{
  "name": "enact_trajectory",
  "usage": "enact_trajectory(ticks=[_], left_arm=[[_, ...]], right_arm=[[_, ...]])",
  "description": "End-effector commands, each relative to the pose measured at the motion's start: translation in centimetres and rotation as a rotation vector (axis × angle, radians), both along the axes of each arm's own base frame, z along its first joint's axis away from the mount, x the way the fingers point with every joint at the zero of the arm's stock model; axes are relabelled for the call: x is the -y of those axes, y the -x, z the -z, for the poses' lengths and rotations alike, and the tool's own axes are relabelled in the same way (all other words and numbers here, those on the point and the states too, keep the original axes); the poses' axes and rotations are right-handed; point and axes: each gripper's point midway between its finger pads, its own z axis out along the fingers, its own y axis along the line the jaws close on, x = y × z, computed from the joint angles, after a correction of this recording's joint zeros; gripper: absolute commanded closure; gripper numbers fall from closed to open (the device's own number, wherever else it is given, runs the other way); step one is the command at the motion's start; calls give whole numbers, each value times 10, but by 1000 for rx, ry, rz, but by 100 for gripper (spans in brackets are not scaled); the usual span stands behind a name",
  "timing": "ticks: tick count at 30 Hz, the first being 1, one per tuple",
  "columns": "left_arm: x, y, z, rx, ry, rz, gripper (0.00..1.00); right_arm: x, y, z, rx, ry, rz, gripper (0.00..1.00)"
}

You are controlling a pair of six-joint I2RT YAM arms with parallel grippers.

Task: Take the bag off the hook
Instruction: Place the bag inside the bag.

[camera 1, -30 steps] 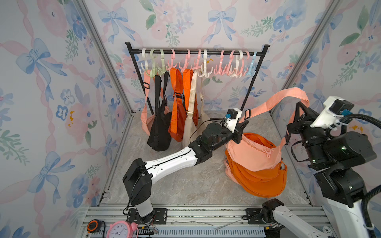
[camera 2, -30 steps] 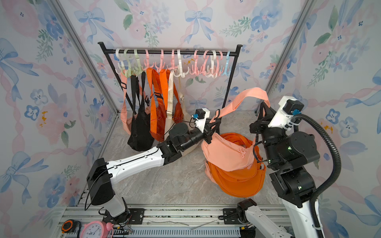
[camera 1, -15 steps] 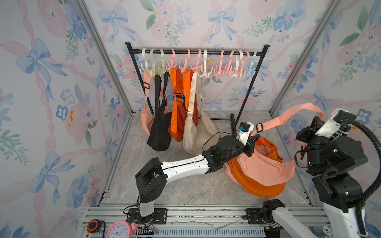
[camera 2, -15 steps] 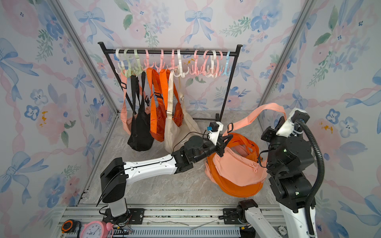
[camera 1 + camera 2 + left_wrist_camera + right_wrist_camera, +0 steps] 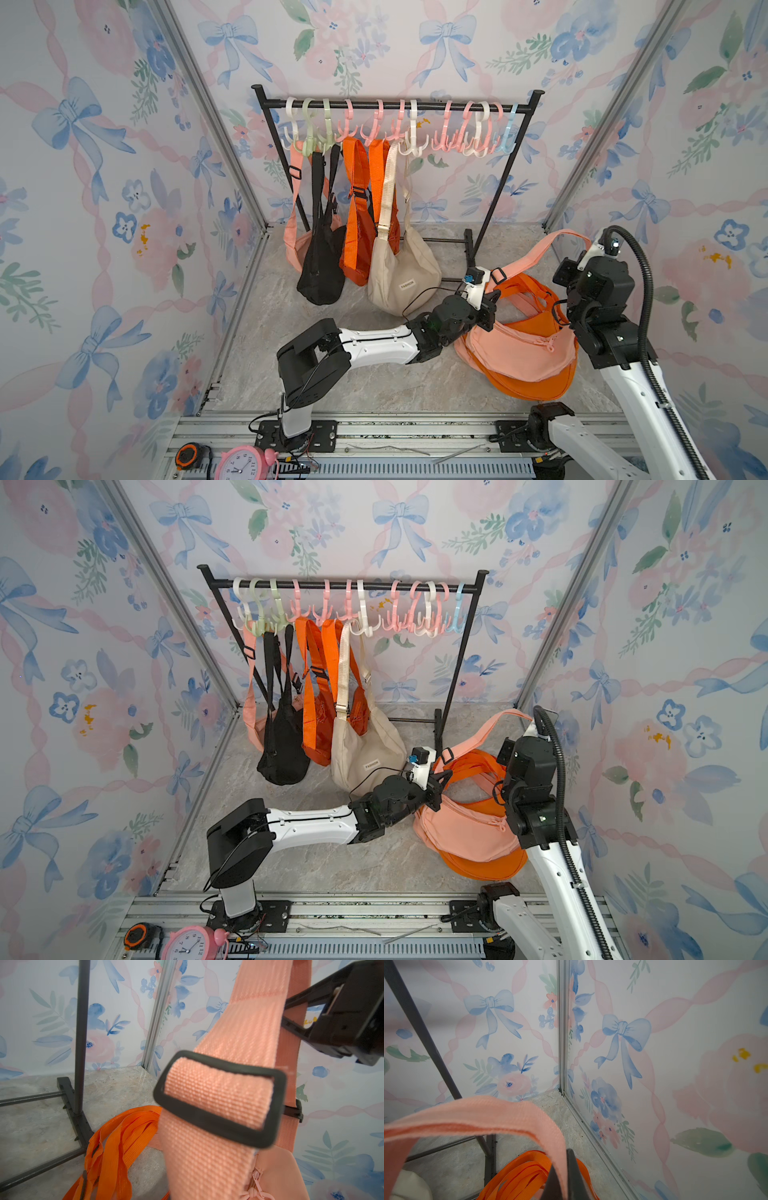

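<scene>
My left gripper will go down toward the orange bag's bunched straps and let go of the pink strap (image 5: 544, 249) there, because those orange loops are below the gripper.
A pink bag (image 5: 519, 349) (image 5: 465, 833) is held by its strap at the right, over an orange bag (image 5: 536, 382) (image 5: 482, 866). It hangs from no hook. Its pink strap (image 5: 544, 249) (image 5: 239, 1028) (image 5: 471, 1115) arches up off it. My left gripper (image 5: 492, 297) (image 5: 440, 777) is shut on the strap just below the black buckle (image 5: 218, 1103). My right gripper (image 5: 570, 266) (image 5: 562, 1167) (image 5: 287, 1012) is shut on the strap's far end, by the right wall. Behind, plastic hooks (image 5: 457, 137) line the black rack's rail (image 5: 395, 106); those on its right half are bare.
Several bags hang on the rack's left half: pink, black (image 5: 322, 266), orange (image 5: 355, 232) and cream (image 5: 401, 270). The rack's right foot (image 5: 469, 249) (image 5: 74, 1113) stands close to my left gripper. A clock (image 5: 239, 463) and a tape measure (image 5: 187, 455) sit on the front rail.
Both arms have moved down. The pink bag has come down from the air to lie on the orange bag, and its strap arches lower.
</scene>
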Motion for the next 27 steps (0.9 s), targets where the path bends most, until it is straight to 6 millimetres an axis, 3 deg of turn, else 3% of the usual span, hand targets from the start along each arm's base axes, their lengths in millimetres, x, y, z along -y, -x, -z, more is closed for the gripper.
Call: enact_trajectory(ticks=[1,10,19,27], left_arm=[[-9,-11,17,-31,17,-42,100],[-15,-29,60,-85,-44,-53,99],[5,-32,92,-114,-120,14,82],[4,-40,112,-140,-161,13,54]], right_arm=[[1,-17,16,18,-57,-10,100],[18,-60,82,-80,-149,35,100],[37,-92,137,-151,-190,96,99],[44,-106,178,-201,-245,104,75]])
